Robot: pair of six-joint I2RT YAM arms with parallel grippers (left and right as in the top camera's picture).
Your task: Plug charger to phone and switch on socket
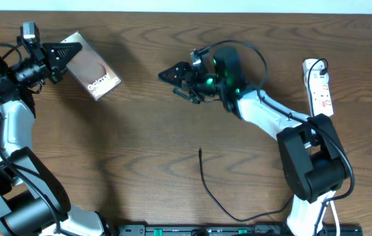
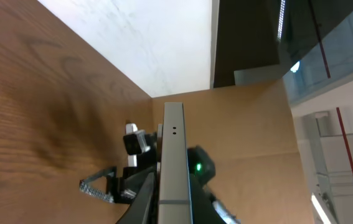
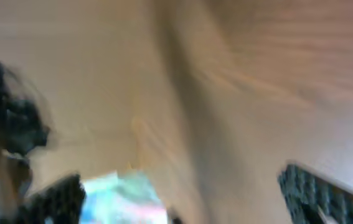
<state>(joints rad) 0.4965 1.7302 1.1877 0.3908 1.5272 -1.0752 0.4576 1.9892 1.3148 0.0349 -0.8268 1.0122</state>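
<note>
I need to move my right gripper back, turn it to point down and lower it onto the charger plug.
My left gripper at the top left is shut on one end of the phone, a pale grey slab with a brownish patch and white "Galaxy" lettering, held tilted. In the left wrist view the phone shows edge-on between my fingers. My right gripper is open and empty at mid-table, pointing left toward the phone. The right wrist view is blurred, with spread fingers and the phone low down. The charger cable lies on the table, its tip below the right gripper. The white socket lies at the far right.
The wooden table fills the overhead view. The right arm's base stands at the right, just below the socket. The left arm's base stands at the bottom left. A black rail runs along the front edge.
</note>
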